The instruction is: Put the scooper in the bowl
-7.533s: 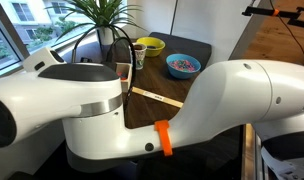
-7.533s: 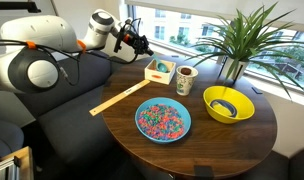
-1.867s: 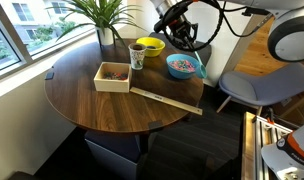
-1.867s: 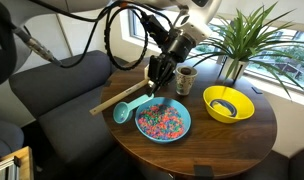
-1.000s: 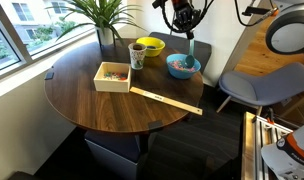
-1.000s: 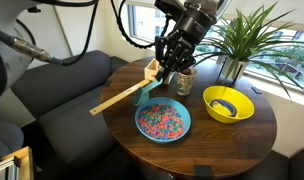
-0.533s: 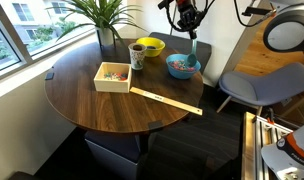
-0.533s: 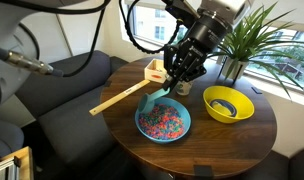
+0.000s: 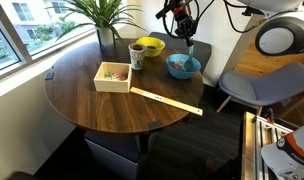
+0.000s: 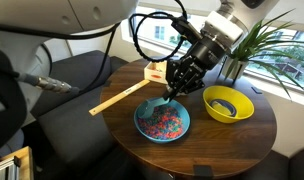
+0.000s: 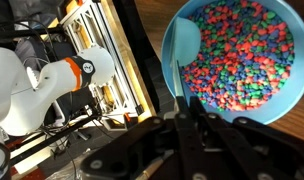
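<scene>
My gripper holds the scooper (image 10: pixel 158 104) with its scoop end still close to the blue bowl's rim. It needs to move that end outward, farther over the bowl's speckled inside, and then let go.
The teal scooper (image 11: pixel 181 50) hangs from my gripper (image 11: pixel 189 120), whose jaws are shut on its handle. The scoop end is inside the blue bowl (image 11: pixel 278 102), down over the colourful gravel. In an exterior view the gripper (image 10: pixel 178 82) holds the scooper (image 10: pixel 158 104) just above the bowl (image 10: pixel 142 122), scoop end at the bowl's far-left part. In an exterior view the gripper (image 9: pixel 184 24) is above the bowl (image 9: pixel 183 66), and the scooper (image 9: pixel 193 50) hangs down over it.
A yellow bowl (image 10: pixel 228 103), a mug (image 9: pixel 138 57), a white square box (image 9: pixel 114 76) and a long flat wooden stick (image 9: pixel 167 99) lie on the round wooden table (image 9: pixel 82 105). A potted plant (image 10: pixel 242 40) stands at the window side. Chairs (image 9: pixel 254 85) stand beside the table.
The gripper has carried the scooper from beside the wooden stick to over the blue bowl and lowered it, so the scoop end is now at the bowl.
</scene>
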Robot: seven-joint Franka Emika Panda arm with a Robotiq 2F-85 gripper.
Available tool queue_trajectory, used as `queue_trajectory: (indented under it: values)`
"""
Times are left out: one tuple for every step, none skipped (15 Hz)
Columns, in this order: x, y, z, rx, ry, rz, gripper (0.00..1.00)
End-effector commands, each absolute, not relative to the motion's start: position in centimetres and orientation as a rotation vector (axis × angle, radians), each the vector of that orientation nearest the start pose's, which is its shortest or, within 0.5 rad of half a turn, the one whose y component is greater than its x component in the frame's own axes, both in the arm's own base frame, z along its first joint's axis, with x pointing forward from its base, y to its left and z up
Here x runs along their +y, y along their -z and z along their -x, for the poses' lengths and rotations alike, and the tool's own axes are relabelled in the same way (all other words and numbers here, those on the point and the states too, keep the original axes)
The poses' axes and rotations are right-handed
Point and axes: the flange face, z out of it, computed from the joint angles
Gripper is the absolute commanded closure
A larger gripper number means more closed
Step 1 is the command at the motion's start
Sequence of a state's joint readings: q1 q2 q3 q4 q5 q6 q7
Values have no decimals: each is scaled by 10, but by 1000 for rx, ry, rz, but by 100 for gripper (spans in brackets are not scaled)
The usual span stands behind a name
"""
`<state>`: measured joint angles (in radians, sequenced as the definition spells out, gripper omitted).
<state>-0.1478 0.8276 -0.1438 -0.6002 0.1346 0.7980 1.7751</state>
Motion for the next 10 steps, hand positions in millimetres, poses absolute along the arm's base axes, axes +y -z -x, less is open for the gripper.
queue_trajectory:
  values:
    - [-131,-480,-662,2937,-804,1761,98]
    - [-134,-480,-662,2949,-793,1737,98]
    - [-137,-479,-662,2965,-787,1711,98]
    - [-140,-477,-663,2984,-777,1685,98]
    - [-142,-476,-663,3008,-764,1661,98]
    - [-146,-474,-664,3028,-750,1632,98]
    - [-149,-473,-665,3044,-737,1600,98]
    - [-152,-471,-666,3062,-732,1567,98]
    - [-155,-471,-666,3081,-719,1528,76]
    - [-157,-470,-667,3089,-713,1504,66]
